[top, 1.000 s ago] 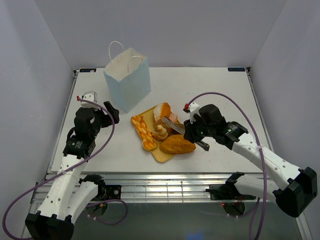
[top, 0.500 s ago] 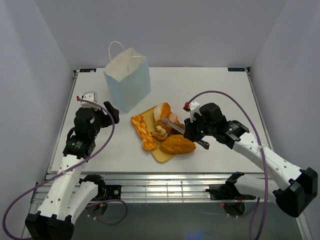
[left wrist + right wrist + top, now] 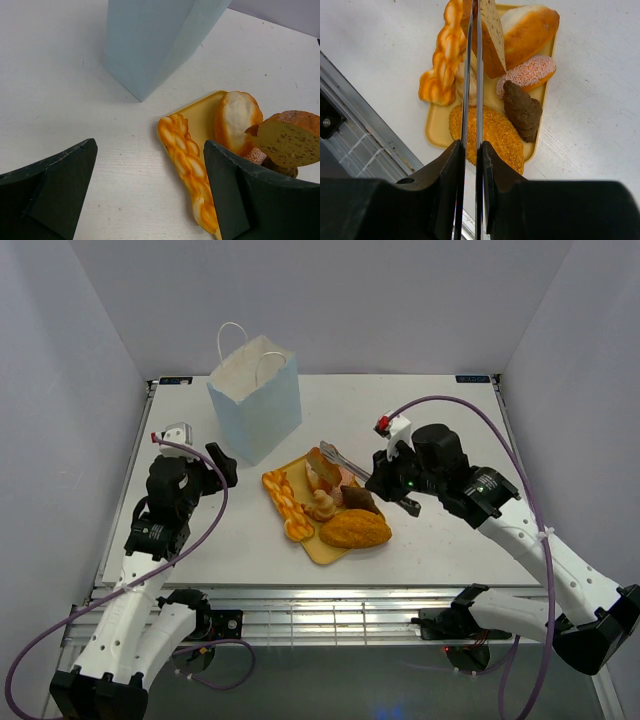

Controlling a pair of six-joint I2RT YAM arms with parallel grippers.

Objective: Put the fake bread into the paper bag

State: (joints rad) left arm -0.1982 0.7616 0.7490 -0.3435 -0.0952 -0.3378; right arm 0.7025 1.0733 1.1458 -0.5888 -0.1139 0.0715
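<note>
The bag's rim stands high, so my right gripper should next rise, swing outward left in the top view and release the bread over the bag's opening point(image 3: 248, 368).
The pale blue paper bag point(image 3: 256, 398) stands upright at the back left; its wall fills the top of the left wrist view point(image 3: 150, 40). My right gripper point(image 3: 388, 490) is shut on the metal tongs point(image 3: 471, 75), which pinch a tan speckled bread piece point(image 3: 491, 42) above the yellow tray point(image 3: 322, 548). On the tray lie the orange braid point(image 3: 442, 60), white-orange loaf point(image 3: 527, 27), pinkish piece point(image 3: 527, 72), dark brown roll point(image 3: 522, 110) and golden oval loaf point(image 3: 492, 132). My left gripper point(image 3: 218, 466) is open and empty, beside the bag's base.
The table's metal front rail point(image 3: 365, 125) runs just before the tray. White walls close in the table on the left, back and right. The bag's white cord handles point(image 3: 232, 335) stick up above its rim.
My right gripper has risen and drawn back to the right, lifting the tongs with the tan piece off the tray. The dark roll now shows. The left arm has not moved.
</note>
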